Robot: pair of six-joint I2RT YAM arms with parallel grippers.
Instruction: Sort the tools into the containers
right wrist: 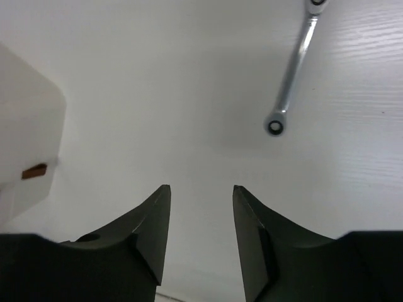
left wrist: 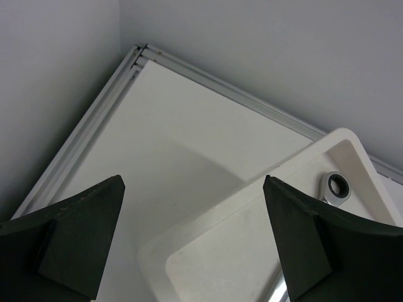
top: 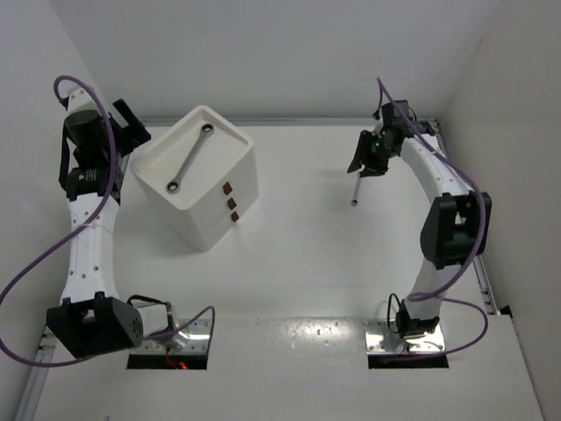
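My right gripper lowers and turns onto the second silver wrench's handle (top: 356,194) (right wrist: 283,102) next, beside that wrench's nearest ring end, since the wrench lies slanted.
A white box (top: 206,206) with three small dark brown drawer knobs (top: 231,203) stands at the back left. A long silver wrench (top: 191,158) lies diagonally in its recessed tray top. My left gripper (top: 131,124) is open and empty, just beyond the box's back left corner. In the left wrist view (left wrist: 194,182) the tray rim (left wrist: 252,189) and the wrench's ring end (left wrist: 334,185) show. A second silver wrench (top: 356,189) lies on the table at the right. My right gripper (top: 362,162) is open and empty above its far end; that wrench (right wrist: 291,85) lies ahead of the jaws (right wrist: 201,189).
White walls close in the table at the left, back and right. A metal rail (left wrist: 94,119) runs along the table's back left edge. The box's side with a knob (right wrist: 34,171) shows at the left of the right wrist view.
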